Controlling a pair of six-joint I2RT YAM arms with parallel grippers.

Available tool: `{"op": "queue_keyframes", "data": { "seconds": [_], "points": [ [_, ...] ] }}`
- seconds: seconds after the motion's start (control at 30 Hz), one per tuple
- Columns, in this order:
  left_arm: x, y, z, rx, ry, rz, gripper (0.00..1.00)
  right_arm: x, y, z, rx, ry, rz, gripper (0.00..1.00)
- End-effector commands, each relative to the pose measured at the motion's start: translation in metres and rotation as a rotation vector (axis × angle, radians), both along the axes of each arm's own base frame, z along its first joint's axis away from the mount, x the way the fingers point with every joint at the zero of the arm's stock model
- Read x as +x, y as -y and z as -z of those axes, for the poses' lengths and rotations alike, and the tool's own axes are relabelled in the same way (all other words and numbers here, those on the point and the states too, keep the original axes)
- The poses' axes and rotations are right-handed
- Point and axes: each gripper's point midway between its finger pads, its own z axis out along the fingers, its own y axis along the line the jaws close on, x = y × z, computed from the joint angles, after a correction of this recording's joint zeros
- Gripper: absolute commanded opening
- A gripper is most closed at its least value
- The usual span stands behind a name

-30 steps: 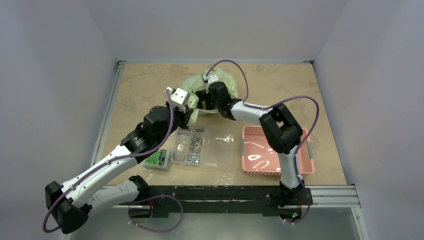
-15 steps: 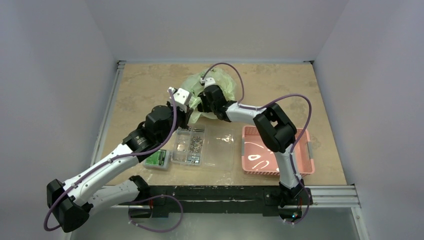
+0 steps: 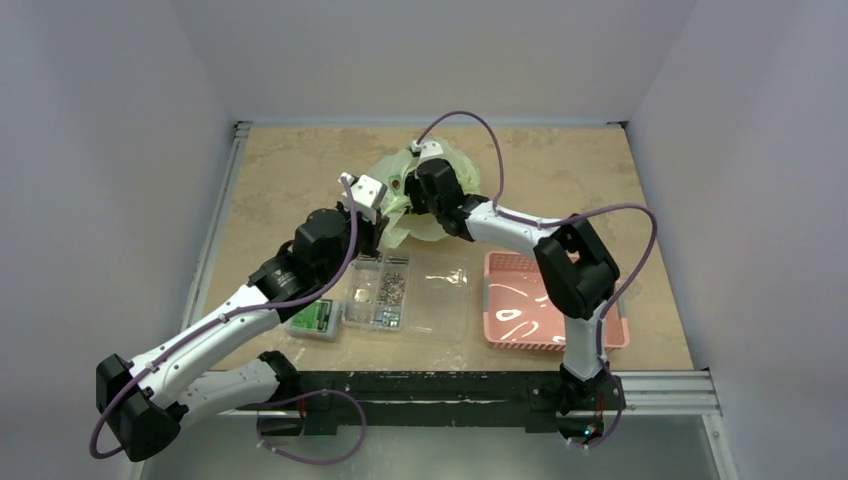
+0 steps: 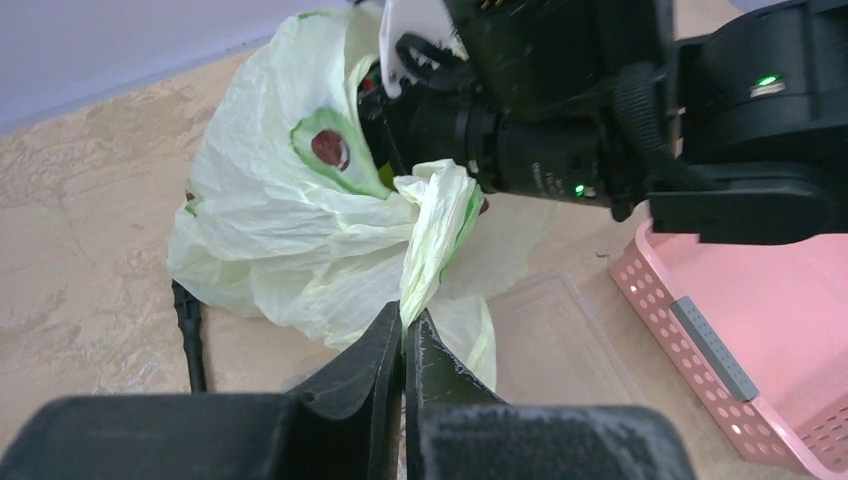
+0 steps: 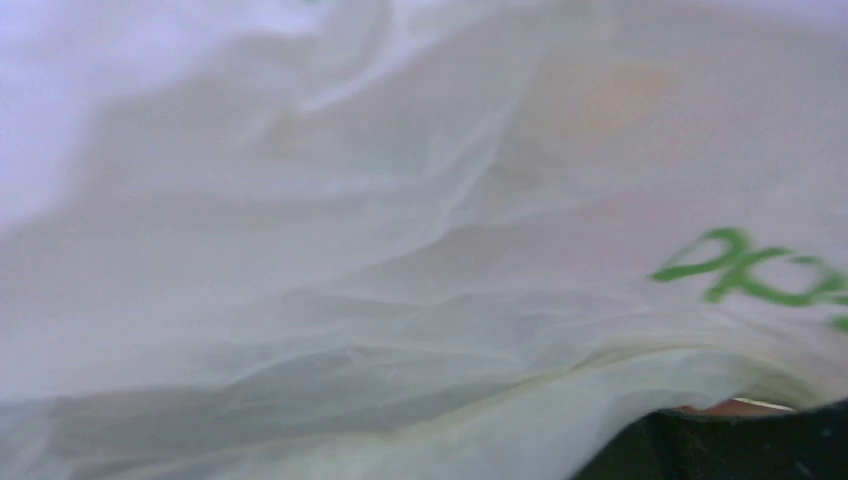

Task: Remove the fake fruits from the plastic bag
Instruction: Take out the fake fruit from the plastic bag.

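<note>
The pink basket is empty. I need to move my right gripper out of the bag [image 3: 462, 170] next, back over the basket's end by the clear box, and lower it to release.
The pale yellow-green plastic bag [image 3: 462, 170] lies crumpled at the back middle of the table. My left gripper [image 4: 404, 325] is shut on a twisted strip of the bag's edge [image 4: 435, 230] and holds it up. My right gripper [image 3: 425, 185] is pushed into the bag's mouth, and its fingers are hidden by the film. The right wrist view is filled with bag film [image 5: 400, 250] bearing green print. A dark shape with a red-orange sliver [image 5: 735, 407] shows at its lower right corner. The fake fruits are otherwise hidden inside the bag.
A clear compartmented box [image 3: 405, 290] with its lid open lies just in front of the bag. A small green box [image 3: 315, 318] sits to its left. A pink basket [image 3: 600, 335] stands at the front right, beside the right arm.
The right wrist has shifted slightly inside the bag's mouth and its elbow has swung right. The left gripper keeps its hold on the bag's edge and has moved slightly farther back.
</note>
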Motion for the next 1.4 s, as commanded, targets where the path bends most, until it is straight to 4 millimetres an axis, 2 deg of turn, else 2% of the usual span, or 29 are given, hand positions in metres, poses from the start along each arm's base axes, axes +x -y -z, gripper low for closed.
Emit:
{"op": "queue_keyframes", "data": {
  "seconds": [0.0, 0.23, 0.37, 0.47, 0.53, 0.6, 0.7, 0.8, 0.9, 0.97, 1.1, 1.13, 1.27, 1.37],
  "points": [
    [0.004, 0.004, -0.035, -0.078, 0.067, 0.001, 0.00, -0.005, 0.007, -0.061, 0.113, 0.065, 0.050, 0.04],
    [0.005, 0.004, -0.034, -0.077, 0.063, -0.002, 0.00, -0.024, 0.018, -0.086, 0.186, 0.061, 0.060, 0.00],
    [0.006, -0.002, -0.035, -0.077, 0.067, -0.033, 0.00, -0.033, 0.025, -0.088, 0.195, 0.044, 0.069, 0.00],
    [0.006, -0.011, -0.039, -0.086, 0.088, -0.070, 0.00, -0.035, 0.031, -0.076, 0.150, 0.019, 0.081, 0.00],
    [0.005, -0.016, -0.045, -0.102, 0.115, -0.081, 0.00, -0.033, 0.041, -0.058, 0.065, -0.012, 0.120, 0.00],
    [0.004, -0.020, -0.049, -0.111, 0.135, -0.087, 0.00, -0.035, 0.044, -0.044, 0.016, -0.041, 0.113, 0.00],
    [0.002, -0.027, -0.053, -0.122, 0.156, -0.107, 0.00, -0.037, 0.047, -0.033, -0.027, -0.059, 0.101, 0.08],
    [0.002, -0.030, -0.056, -0.134, 0.170, -0.118, 0.00, -0.039, 0.047, -0.030, -0.053, -0.070, 0.083, 0.05],
    [0.004, -0.027, -0.057, -0.139, 0.171, -0.109, 0.00, -0.045, 0.041, -0.043, -0.002, -0.056, 0.041, 0.00],
    [0.005, -0.024, -0.054, -0.133, 0.156, -0.103, 0.00, -0.052, 0.034, -0.063, 0.086, -0.039, 0.012, 0.00],
    [0.007, -0.019, -0.042, -0.101, 0.111, -0.092, 0.00, -0.064, 0.019, -0.117, 0.252, 0.031, -0.073, 0.00],
    [0.008, -0.018, -0.041, -0.099, 0.109, -0.091, 0.00, -0.066, 0.017, -0.123, 0.263, 0.031, -0.087, 0.00],
    [0.007, -0.020, -0.043, -0.099, 0.118, -0.096, 0.00, -0.077, 0.016, -0.127, 0.251, -0.012, -0.123, 0.00],
    [0.008, -0.024, -0.044, -0.091, 0.130, -0.109, 0.00, -0.088, 0.018, -0.120, 0.198, -0.071, -0.163, 0.00]
  ]
}}
